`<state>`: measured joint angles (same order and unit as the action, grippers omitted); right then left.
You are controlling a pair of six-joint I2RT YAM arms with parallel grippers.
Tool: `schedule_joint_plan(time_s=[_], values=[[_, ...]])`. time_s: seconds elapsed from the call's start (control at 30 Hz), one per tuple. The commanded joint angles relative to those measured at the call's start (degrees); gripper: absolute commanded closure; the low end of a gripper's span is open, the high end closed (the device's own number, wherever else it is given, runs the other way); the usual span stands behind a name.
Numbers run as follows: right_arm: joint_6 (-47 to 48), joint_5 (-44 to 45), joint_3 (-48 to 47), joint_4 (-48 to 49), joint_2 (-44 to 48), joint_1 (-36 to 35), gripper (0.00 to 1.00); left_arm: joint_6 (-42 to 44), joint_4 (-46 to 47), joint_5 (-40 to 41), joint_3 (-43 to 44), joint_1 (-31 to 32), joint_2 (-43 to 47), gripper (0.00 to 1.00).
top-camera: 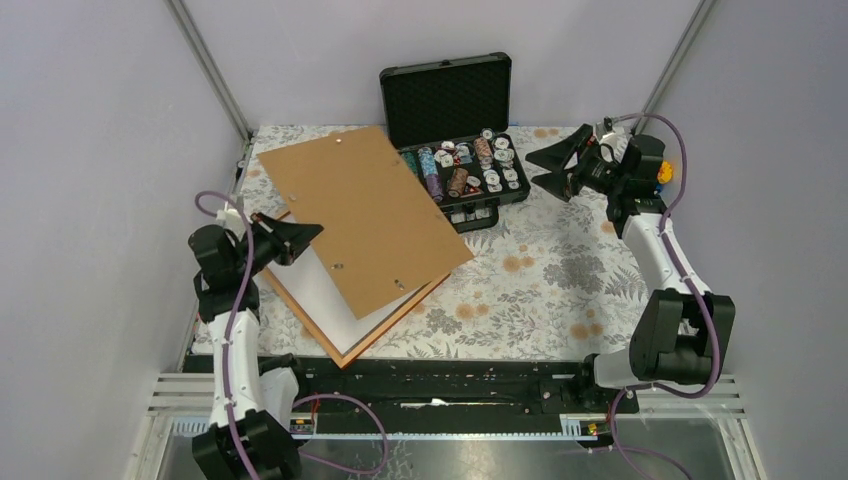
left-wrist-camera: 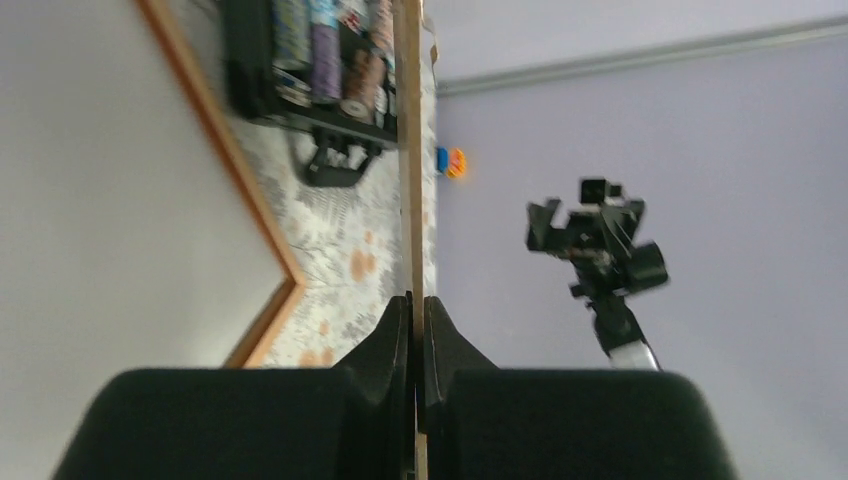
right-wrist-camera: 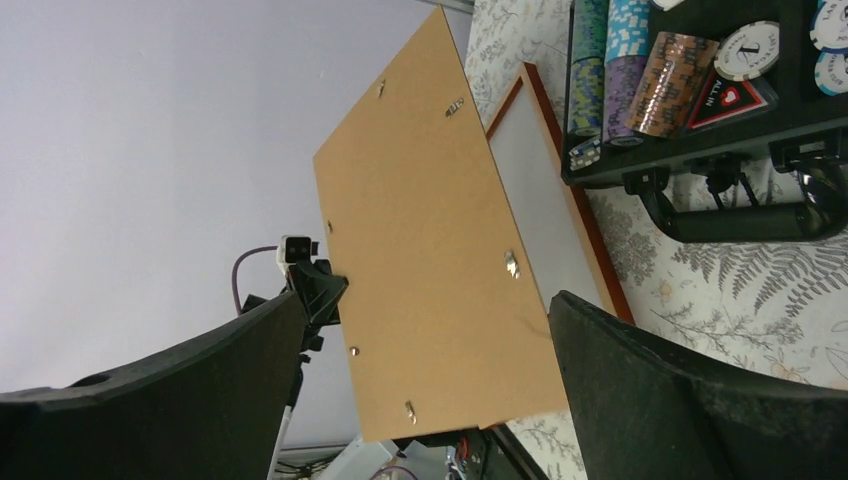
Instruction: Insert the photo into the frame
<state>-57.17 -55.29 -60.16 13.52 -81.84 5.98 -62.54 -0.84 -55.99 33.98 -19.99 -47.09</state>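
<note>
The photo (top-camera: 325, 290) in the frame lies below my left gripper, so the gripper should lower to the left in the top view, bring the overhanging board inside and release.
The orange-brown wooden frame (top-camera: 388, 327) lies flat on the left of the table. Inside it lies the photo (top-camera: 325, 290), plain white side up, its picture side hidden. A brown backing board (top-camera: 365, 215) hangs tilted over both, with my left gripper (top-camera: 305, 232) shut on its left edge. The left wrist view shows that board edge-on (left-wrist-camera: 408, 150) pinched between the fingers of the left gripper (left-wrist-camera: 417, 300), with the frame (left-wrist-camera: 235, 170) and photo (left-wrist-camera: 100, 200) to the left. My right gripper (top-camera: 533, 168) is raised at the far right, open and holding nothing. Its own view looks between its fingers (right-wrist-camera: 425, 300) at the board (right-wrist-camera: 440, 230), frame (right-wrist-camera: 577, 190) and photo (right-wrist-camera: 535, 200).
An open black case of chips (top-camera: 465, 165) stands at the back centre, just right of the board's far corner; the wrist views show it too (right-wrist-camera: 700, 100) (left-wrist-camera: 300, 60). The flowered tablecloth (top-camera: 560, 270) covers the table. Grey walls close in on both sides.
</note>
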Motion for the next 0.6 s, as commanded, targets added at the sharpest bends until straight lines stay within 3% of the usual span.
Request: schedule_joint_plan(time_s=[0.0, 0.23, 0.57], values=[[6.44, 1.56, -0.76, -5.17, 2.81, -0.75, 0.0, 6.78, -6.64, 3.79, -1.27, -4.21, 4.39, 1.0], [7.34, 1.25, -1.0, -5.17, 2.66, -4.39, 0.0, 17.53, -18.59, 7.98, 1.58, -8.89, 2.73, 1.0], [8.45, 1.53, -1.05, -5.56, 2.3, -5.36, 0.0, 17.32, -15.79, 8.06, -3.02, -13.33, 1.67, 1.0]])
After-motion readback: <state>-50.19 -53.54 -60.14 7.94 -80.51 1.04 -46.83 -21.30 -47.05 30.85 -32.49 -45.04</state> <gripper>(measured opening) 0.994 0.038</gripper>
